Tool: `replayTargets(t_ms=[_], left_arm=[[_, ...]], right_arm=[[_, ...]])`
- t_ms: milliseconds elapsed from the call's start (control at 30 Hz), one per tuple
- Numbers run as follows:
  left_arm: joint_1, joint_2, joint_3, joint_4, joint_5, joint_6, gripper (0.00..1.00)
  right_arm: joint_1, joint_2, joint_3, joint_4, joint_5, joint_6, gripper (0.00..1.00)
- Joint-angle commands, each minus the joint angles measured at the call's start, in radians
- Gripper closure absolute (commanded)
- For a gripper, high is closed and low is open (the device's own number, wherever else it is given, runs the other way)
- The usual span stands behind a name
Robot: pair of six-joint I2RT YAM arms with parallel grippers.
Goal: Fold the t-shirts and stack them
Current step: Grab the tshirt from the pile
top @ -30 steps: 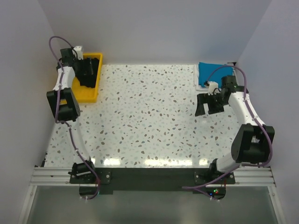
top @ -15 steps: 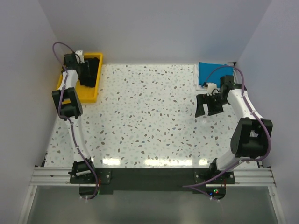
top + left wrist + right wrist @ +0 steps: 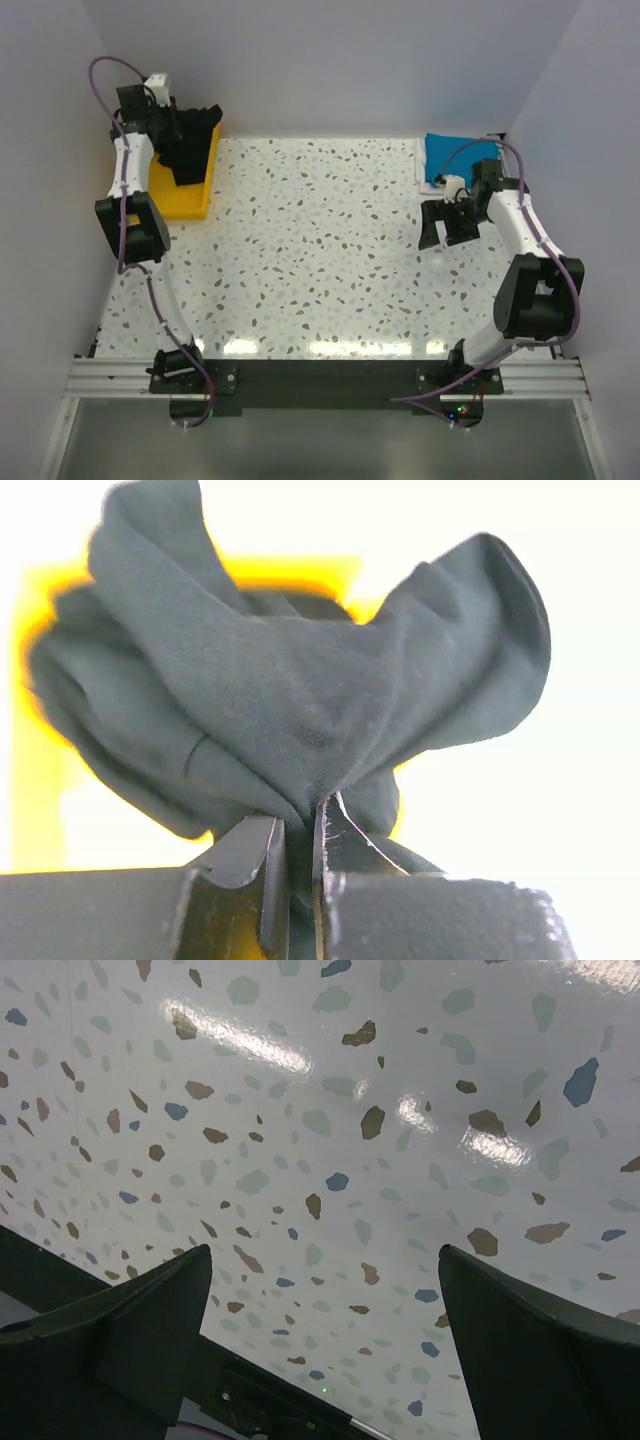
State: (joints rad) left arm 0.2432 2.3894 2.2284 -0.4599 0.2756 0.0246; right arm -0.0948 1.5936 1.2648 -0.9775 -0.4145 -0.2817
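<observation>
I'll raise my left gripper next, then swing it over the bare speckled table, open to its right in the top view, to release.
A dark t-shirt [image 3: 300, 680] hangs bunched from my left gripper [image 3: 300, 820], whose jaws are shut on a pinch of its cloth. Seen from above, that gripper [image 3: 172, 126] is over the far end of the yellow bin [image 3: 182, 203], with the dark t-shirt [image 3: 192, 145] pulled up out of it and its lower part still in the bin. A folded blue t-shirt [image 3: 455, 155] lies at the back right corner. My right gripper [image 3: 446, 224] hovers open just in front of it, and in its wrist view the right gripper [image 3: 325, 1250] has only speckled table between its fingers.
The yellow bin [image 3: 30, 770] glows behind the cloth in the left wrist view. The speckled table [image 3: 320, 250] is walled on the left, back and right. A white edge [image 3: 422, 170] shows under the blue t-shirt.
My left gripper has shut on the dark t-shirt in the bin and risen, lifting the cloth. The right arm has barely moved.
</observation>
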Motion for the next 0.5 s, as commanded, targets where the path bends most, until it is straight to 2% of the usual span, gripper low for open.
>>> replayTargets(t_ms=[0, 233, 467], left_arm=[[-0.036, -0.326, 0.014, -0.006, 0.134, 0.046, 1.00], [-0.154, -0.538, -0.007, -0.155, 0.263, 0.012, 1.00], [-0.200, -0.706, -0.045, -0.151, 0.592, -0.144, 1.00]], right_arm=[[-0.002, -0.058, 0.016, 0.014, -0.049, -0.001, 0.01], [-0.002, -0.092, 0.036, 0.007, -0.093, -0.001, 0.01], [-0.002, -0.133, 0.070, -0.027, -0.119, 0.015, 0.01]])
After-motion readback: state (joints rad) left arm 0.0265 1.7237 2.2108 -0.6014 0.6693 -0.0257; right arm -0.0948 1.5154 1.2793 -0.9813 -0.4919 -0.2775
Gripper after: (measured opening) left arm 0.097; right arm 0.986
